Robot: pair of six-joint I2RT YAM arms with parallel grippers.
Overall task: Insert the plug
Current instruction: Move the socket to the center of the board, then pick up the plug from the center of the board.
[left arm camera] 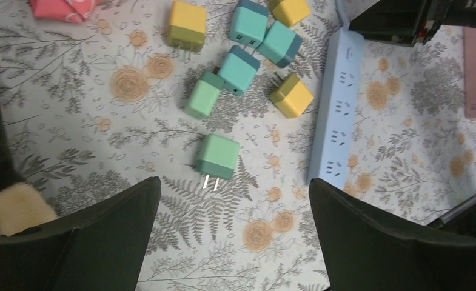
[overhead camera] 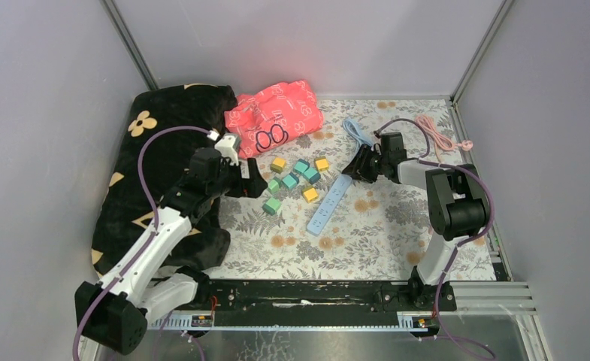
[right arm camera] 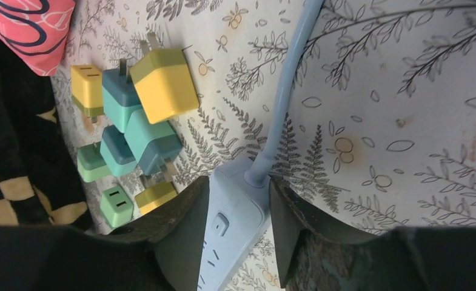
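Note:
Next, my open left gripper comes down toward the right in the top view and closes on the nearest green plug, since it lies clear of the other plugs.
A light blue power strip lies slantwise on the floral cloth, its cable running away to the far side. My right gripper is shut on the strip's cable end, a finger pressed against each side. Several cube plugs in yellow, teal and green lie left of the strip. The nearest green plug lies on its side, prongs pointing toward my left gripper. That gripper hovers wide open above the cloth just short of the plug, with nothing between its fingers.
A black flowered blanket covers the left side under the left arm. A pink bag lies at the back. A pink cable is coiled at the back right. Walls close in the cloth on three sides.

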